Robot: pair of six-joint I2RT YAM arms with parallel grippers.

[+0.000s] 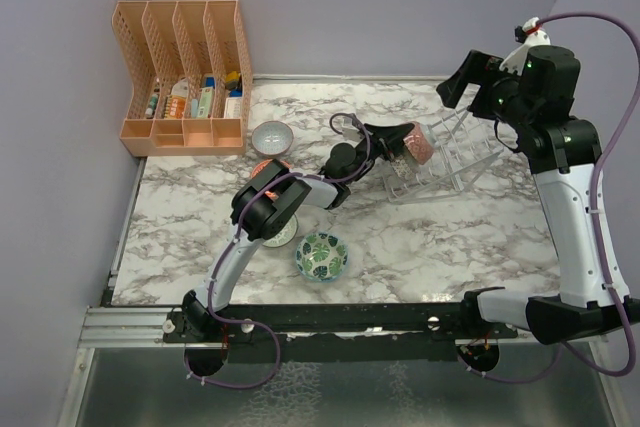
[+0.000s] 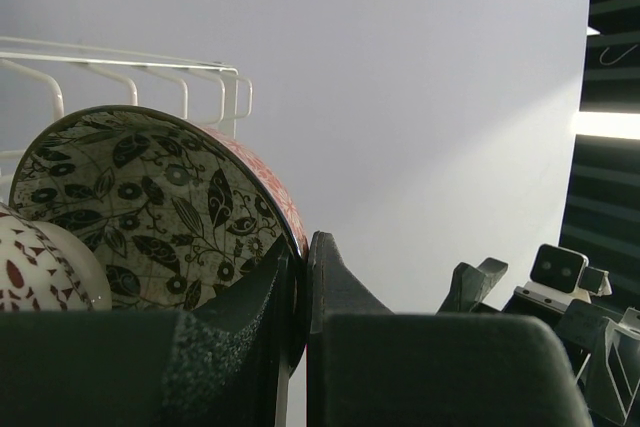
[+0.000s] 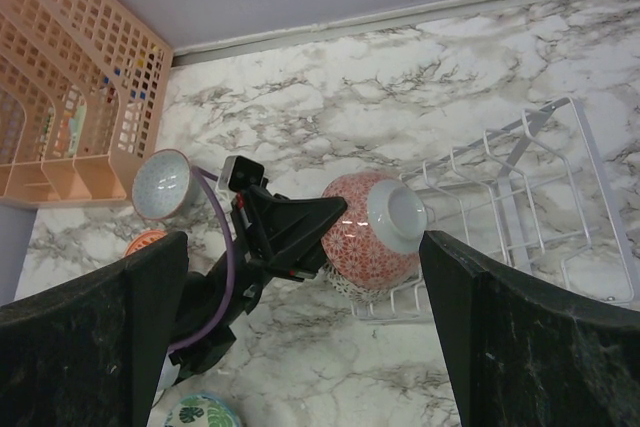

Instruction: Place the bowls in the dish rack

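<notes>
My left gripper will next lower the bowl, which is still raised, into the rack (image 1: pixel 450 162) at the slot beside the white patterned bowl and let go of its rim, because that slot is below.
My left gripper (image 1: pixel 405 142) is shut on the rim of a bowl (image 1: pixel 419 144) with a dark floral inside and a red-patterned outside. It holds the bowl on edge at the left end of the white dish rack (image 1: pixel 450 162). In the left wrist view the rim sits between my jaws (image 2: pixel 305 247), with the bowl (image 2: pixel 140 197) up left and a white patterned bowl (image 2: pixel 40 267) beside it. My right gripper (image 1: pixel 462 77) is open and empty, high above the rack. On the table lie a grey bowl (image 1: pixel 272 137), an orange-red bowl (image 1: pixel 266 168) and a leaf-print bowl (image 1: pixel 321 256).
An orange file organiser (image 1: pixel 185 77) stands at the back left. A pale bowl (image 1: pixel 284 237) lies partly hidden under my left arm. From the right wrist view I see the rack (image 3: pixel 520 197), the held bowl (image 3: pixel 375 227) and the grey bowl (image 3: pixel 162 184).
</notes>
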